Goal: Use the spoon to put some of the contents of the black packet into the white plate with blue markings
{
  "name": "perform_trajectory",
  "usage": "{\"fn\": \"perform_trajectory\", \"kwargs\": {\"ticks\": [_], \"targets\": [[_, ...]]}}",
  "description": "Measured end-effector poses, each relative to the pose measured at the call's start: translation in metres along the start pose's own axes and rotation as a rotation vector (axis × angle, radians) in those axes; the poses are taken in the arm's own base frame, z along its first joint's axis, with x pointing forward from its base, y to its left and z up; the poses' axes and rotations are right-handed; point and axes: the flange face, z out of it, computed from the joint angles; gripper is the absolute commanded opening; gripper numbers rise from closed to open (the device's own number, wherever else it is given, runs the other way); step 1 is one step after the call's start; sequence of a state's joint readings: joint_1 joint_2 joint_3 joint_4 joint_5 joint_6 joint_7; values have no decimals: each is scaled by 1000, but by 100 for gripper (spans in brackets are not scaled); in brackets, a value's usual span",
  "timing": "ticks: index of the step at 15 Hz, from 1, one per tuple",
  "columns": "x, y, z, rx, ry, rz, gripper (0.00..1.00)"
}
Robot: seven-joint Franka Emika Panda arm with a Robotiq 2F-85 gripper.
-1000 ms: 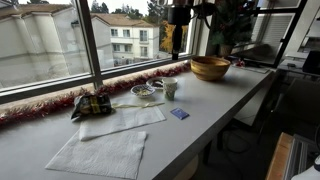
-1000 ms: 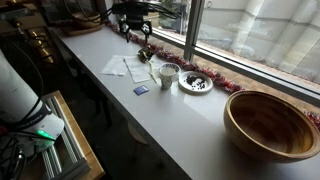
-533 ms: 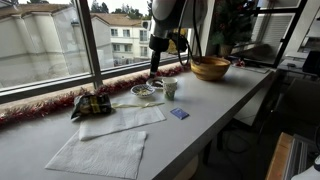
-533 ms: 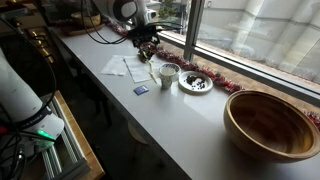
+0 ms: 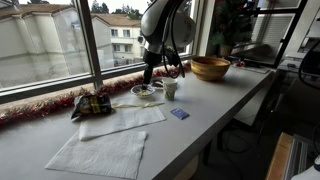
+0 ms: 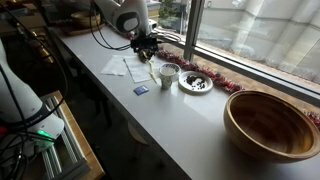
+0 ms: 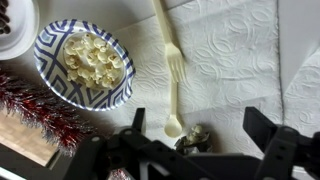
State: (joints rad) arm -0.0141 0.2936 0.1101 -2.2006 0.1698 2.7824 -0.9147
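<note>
The gripper moves down to the spoon's handle near its bowl (image 7: 173,106) next, one finger on either side of the handle.
The white plate with blue markings (image 7: 80,62) holds pale yellow pieces; it also shows in an exterior view (image 5: 144,93). A cream plastic spoon (image 7: 172,70) lies on a white paper towel (image 7: 235,60) beside the plate, its bowl toward me. The black packet (image 5: 92,103) lies by the tinsel; a dark crumpled bit (image 7: 190,138) shows under my gripper, partly hidden. My gripper (image 7: 198,130) is open and empty, above the spoon's bowl end. It hangs over the plate area in both exterior views (image 5: 148,72) (image 6: 146,42).
A white cup (image 5: 170,88) and a dish with dark contents (image 6: 196,82) stand beside the plate. A wooden bowl (image 5: 210,67) sits farther along. A blue card (image 5: 179,114) and a second paper towel (image 5: 100,152) lie on the counter. Red tinsel (image 7: 35,105) lines the window.
The arm has come down from high above the counter toward the plate and spoon, moving a little toward the packet side. The objects have not moved.
</note>
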Motion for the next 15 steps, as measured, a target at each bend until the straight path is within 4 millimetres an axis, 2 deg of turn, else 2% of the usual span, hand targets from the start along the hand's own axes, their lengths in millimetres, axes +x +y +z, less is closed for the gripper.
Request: {"fn": "perform_trajectory", "kwargs": {"ticks": [7,11,15], "targets": [[2,0,1,1,3,0,100],[11,-2,14,15,3,-19,100],[16,8,34,19,19,-15,100]]}}
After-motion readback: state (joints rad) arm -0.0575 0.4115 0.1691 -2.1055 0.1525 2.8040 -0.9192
